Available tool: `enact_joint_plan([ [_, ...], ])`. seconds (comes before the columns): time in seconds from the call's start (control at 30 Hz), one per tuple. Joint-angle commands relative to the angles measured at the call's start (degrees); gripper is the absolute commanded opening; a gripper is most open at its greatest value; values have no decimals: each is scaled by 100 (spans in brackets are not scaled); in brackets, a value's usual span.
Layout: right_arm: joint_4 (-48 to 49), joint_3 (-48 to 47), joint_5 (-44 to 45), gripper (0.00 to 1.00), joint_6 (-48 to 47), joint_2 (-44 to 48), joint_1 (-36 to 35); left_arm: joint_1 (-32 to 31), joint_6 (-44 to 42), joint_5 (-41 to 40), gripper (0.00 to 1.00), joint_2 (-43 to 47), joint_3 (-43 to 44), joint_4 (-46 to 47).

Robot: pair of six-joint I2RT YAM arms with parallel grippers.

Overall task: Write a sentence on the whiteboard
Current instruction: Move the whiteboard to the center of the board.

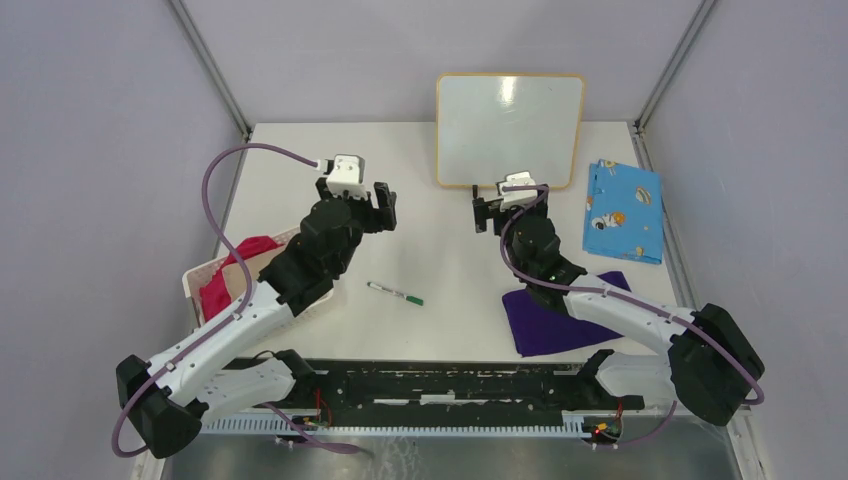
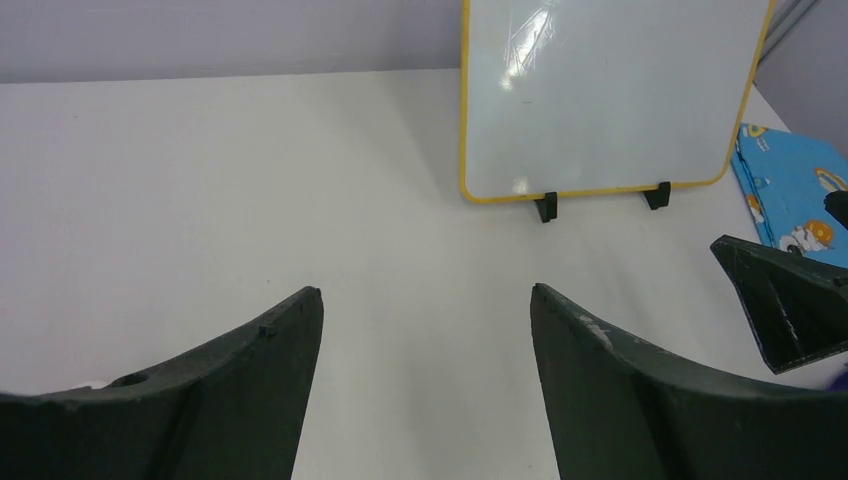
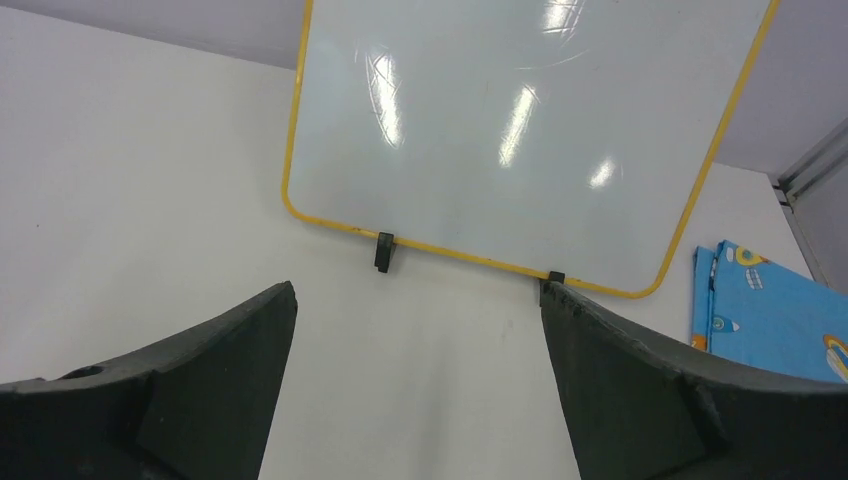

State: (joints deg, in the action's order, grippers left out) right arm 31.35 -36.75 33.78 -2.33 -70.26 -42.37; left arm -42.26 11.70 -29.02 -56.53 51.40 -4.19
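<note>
My right gripper is to move down, outward and to the left in the top view next, around the whiteboard's black foot nearer the tray (image 3: 384, 253), because the foot sticks out past the whiteboard's rim.
The whiteboard (image 1: 510, 128) (image 2: 610, 95) (image 3: 520, 130) stands upright on two small black feet at the back of the table. Its yellow-rimmed white face shows only glare, and no sentence is in view on it. A marker (image 1: 394, 293) with a green end lies flat on the table between the arms. My left gripper (image 1: 358, 198) (image 2: 427, 290) hangs open over bare table, left of the board. My right gripper (image 1: 510, 208) (image 3: 417, 287) is open just in front of the board's lower edge, with nothing between its fingers.
A blue patterned cloth (image 1: 624, 210) (image 2: 795, 190) (image 3: 770, 310) lies at the right. A purple cloth (image 1: 545, 320) lies under the right arm. A white tray (image 1: 195, 280) with a red cloth (image 1: 235, 270) sits at the left. Metal frame posts stand at the back corners.
</note>
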Motion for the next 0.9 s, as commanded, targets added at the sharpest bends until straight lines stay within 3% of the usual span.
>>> enact_joint_plan([
  [0.0, 399, 19, 230, 98, -117, 4, 6, -34, 115, -194, 82, 145, 189, 241],
  [0.13, 328, -8, 435, 94, 75, 15, 3, -37, 109, -175, 82, 195, 187, 238],
  [0.3, -484, -433, 531, 95, 168, -186, 10, -37, 72, -175, 82, 291, 171, 221],
  [0.5, -593, -450, -36, 91, 662, -348, 368, -37, 2, -96, 82, 429, 143, 209],
  [0.67, -578, -542, -675, 78, 1050, -904, 742, -37, 7, -78, 80, 448, 181, 159],
  [0.87, -639, -1085, -947, 74, 1331, -2059, 879, -37, 34, 8, 80, 492, 169, 166],
])
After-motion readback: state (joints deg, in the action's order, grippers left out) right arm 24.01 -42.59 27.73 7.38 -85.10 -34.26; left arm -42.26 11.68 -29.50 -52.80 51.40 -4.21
